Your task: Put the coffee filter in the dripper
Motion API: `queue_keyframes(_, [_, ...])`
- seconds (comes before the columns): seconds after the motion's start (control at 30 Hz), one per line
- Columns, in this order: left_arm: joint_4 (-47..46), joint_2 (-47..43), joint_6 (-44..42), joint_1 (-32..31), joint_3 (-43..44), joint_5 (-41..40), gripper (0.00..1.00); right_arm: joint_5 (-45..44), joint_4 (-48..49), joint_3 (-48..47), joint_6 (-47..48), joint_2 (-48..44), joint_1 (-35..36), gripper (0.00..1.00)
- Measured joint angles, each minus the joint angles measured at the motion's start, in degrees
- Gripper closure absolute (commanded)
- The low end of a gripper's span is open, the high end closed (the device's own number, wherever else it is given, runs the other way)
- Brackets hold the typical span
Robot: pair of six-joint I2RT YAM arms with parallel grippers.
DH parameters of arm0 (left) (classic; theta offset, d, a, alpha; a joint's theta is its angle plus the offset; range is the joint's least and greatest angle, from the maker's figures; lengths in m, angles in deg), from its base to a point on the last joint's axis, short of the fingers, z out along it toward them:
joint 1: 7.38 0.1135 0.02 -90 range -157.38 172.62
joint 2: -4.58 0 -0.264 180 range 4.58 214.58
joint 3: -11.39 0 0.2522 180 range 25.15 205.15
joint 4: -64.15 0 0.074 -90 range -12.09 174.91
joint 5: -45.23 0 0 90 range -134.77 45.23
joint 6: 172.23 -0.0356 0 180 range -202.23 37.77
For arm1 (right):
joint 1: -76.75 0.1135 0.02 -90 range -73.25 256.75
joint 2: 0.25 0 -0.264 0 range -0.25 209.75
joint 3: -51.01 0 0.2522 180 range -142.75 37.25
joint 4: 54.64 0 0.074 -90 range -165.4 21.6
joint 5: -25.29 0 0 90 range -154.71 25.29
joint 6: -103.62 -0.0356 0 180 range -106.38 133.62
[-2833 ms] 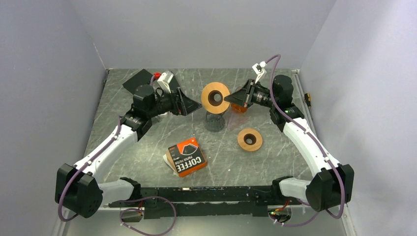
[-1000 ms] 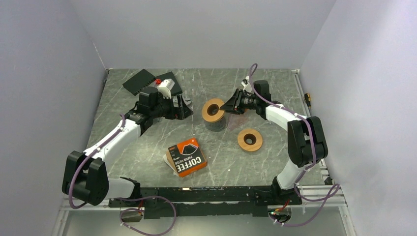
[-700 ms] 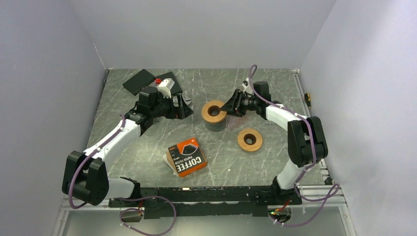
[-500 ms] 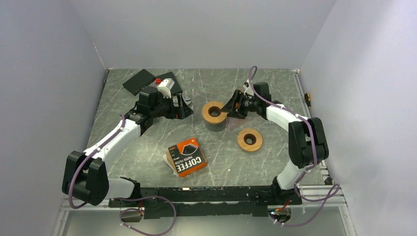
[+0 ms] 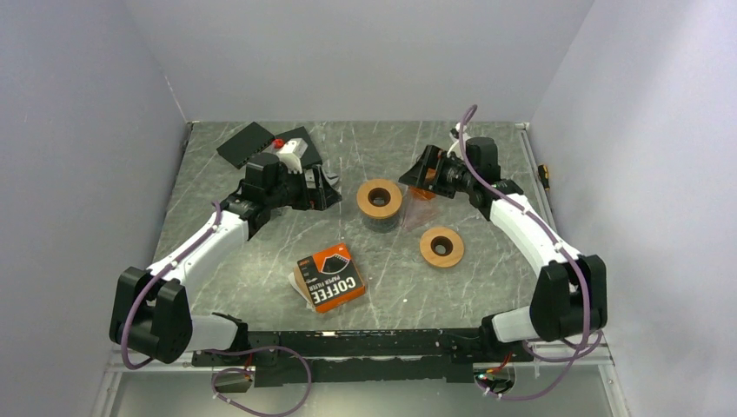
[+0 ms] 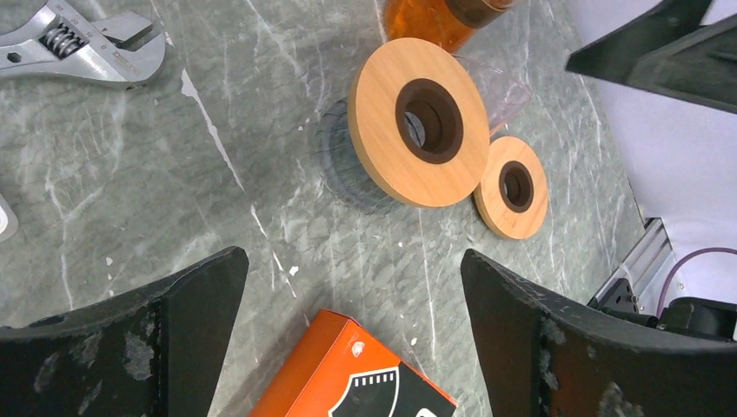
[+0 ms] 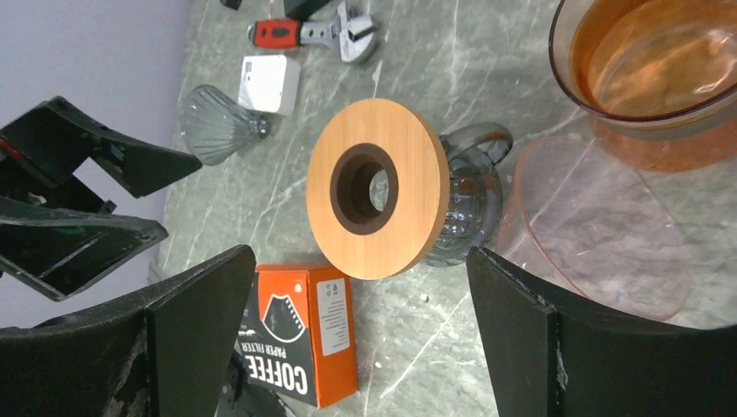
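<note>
I need to move my left gripper left in the top view and down onto the clear ribbed cone's wide end, to grip it by the rim.
An orange and black box marked COFFEE PAPER FILTER (image 5: 335,282) lies flat near the front of the table; a loose coffee filter shows under it. A wooden ring (image 5: 368,205) rests flat on a smoky ribbed glass jug with a handle (image 7: 469,208) at mid-table. My right gripper (image 5: 415,174) hangs open just to the right of it, touching nothing. In the right wrist view the ring (image 7: 417,217) and the box (image 7: 295,347) lie between the spread fingers. My left gripper (image 5: 326,187) is open to the left of the ring (image 6: 382,156), empty, with the box (image 6: 339,382) below it.
A second wooden ring (image 5: 430,254) lies flat to the right of the box. An orange glass bowl (image 7: 660,61) and a pale pink glass cone (image 7: 600,234) stand to the right of the glass jug. A clear ribbed cone (image 7: 213,130), a white block (image 7: 269,82) and a wrench (image 6: 78,52) are at back left.
My right gripper opened and let go of the wooden ring, which settled flat on the glass jug. The right arm then drew back to the right. The left arm moved lower.
</note>
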State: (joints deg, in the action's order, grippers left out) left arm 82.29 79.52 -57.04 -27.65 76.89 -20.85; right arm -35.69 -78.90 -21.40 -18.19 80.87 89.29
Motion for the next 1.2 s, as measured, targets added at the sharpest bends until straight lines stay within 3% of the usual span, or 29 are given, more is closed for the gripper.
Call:
queue_keyframes(0.27, [5.18, 0.00, 0.66, 0.31, 0.61, -7.02, 0.01, -4.81, -0.59, 0.24, 2.29, -5.11, 0.00, 0.00])
queue_keyframes(0.47, [13.73, 0.85, 1.49, 1.44, 6.40, -16.72, 0.00, -6.80, -2.47, 0.24, 3.87, -5.27, 0.00, 0.00])
queue_keyframes(0.77, [21.94, 1.84, 4.22, 8.68, 10.21, -25.07, 0.01, -7.17, -3.28, 0.24, 4.74, -5.20, 0.00, 0.01])
queue_keyframes(0.93, [24.41, 2.43, 6.01, 16.24, 11.08, -22.97, 0.00, -5.95, -3.61, 0.22, 4.85, -4.83, 0.00, 0.01])
queue_keyframes(1.2, [22.67, 6.47, 9.51, 29.18, 10.54, -8.22, 0.07, -4.59, -3.63, 0.22, 4.90, -4.37, 0.00, 0.02])
